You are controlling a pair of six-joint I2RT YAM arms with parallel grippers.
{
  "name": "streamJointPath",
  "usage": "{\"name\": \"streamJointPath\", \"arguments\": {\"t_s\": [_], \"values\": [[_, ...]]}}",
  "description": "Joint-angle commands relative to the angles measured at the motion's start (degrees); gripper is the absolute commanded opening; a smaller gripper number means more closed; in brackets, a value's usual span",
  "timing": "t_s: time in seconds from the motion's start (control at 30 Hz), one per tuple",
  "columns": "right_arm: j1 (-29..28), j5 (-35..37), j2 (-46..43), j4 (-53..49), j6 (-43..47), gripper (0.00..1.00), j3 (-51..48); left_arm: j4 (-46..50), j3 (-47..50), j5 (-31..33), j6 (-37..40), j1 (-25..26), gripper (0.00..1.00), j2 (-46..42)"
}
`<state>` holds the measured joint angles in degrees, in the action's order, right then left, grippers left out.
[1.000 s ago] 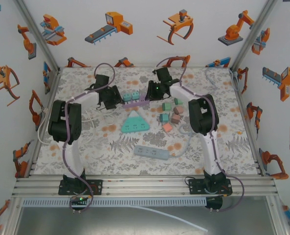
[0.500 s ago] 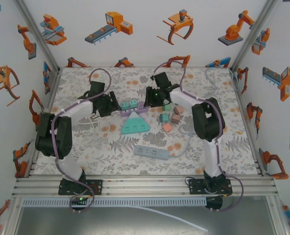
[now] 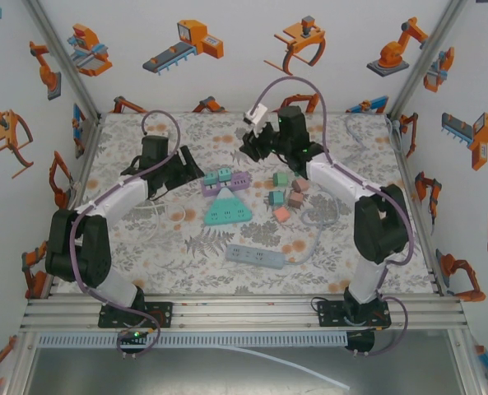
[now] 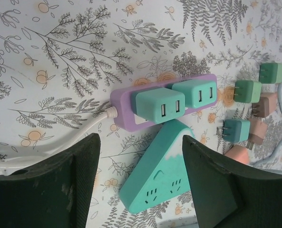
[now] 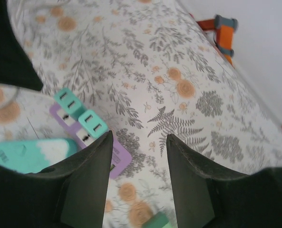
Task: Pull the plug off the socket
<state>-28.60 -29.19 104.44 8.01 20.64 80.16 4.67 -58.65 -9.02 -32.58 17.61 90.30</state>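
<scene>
My right gripper moves across and down to the second teal plug [image 3: 225,174] below it next, toward the left gripper, turning its fingers clear of the neighbouring plug.
A purple power strip [image 3: 235,179] lies mid-table with two teal plugs [image 3: 219,174] seated in it. In the left wrist view the purple power strip [image 4: 124,111] and both teal plugs [image 4: 159,105] sit ahead of my open left gripper [image 4: 141,138], which holds nothing. My left gripper [image 3: 192,169] hovers just left of the strip. My right gripper [image 3: 251,147] is raised behind the strip's right end. It stands open and empty [image 5: 139,137], above bare cloth, with the strip [image 5: 119,160] and plugs [image 5: 94,124] to its left.
A teal triangular socket [image 3: 227,209] lies just in front of the strip. Several loose teal and pink plugs [image 3: 289,196] are scattered to its right. A grey-blue power strip [image 3: 256,257] with a cable lies nearer the front. A white cord [image 4: 60,137] runs left from the purple strip.
Both grippers have drawn away from the purple strip: the left one back to the left, the right one up and toward the back. The strip slid slightly forward, plugs in place.
</scene>
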Motion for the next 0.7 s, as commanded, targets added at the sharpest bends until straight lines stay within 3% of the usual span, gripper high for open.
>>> {"name": "streamJointPath", "arguments": {"t_s": [0.0,0.17,0.27,0.43,0.67], "values": [[-0.2,-11.4,2.6,3.4,20.9,0.48,-1.2,-1.3,-0.2,0.0,0.8,0.2,0.66,0.8],[-2.5,-12.0,8.6,-12.1,35.0,0.53,6.3,-0.2,-0.4,0.9,1.5,0.2,0.66,3.5],[-3.8,-10.7,12.4,-18.8,38.5,0.55,10.9,-0.5,-0.1,0.9,1.6,0.2,0.65,4.7],[-5.1,-10.4,19.1,-30.0,39.8,0.56,20.5,-0.8,-0.1,1.2,2.7,0.3,0.65,6.3],[-6.3,-10.3,25.6,-34.5,38.6,0.53,28.8,-0.8,-0.5,1.5,4.6,0.5,0.66,9.4]]}}
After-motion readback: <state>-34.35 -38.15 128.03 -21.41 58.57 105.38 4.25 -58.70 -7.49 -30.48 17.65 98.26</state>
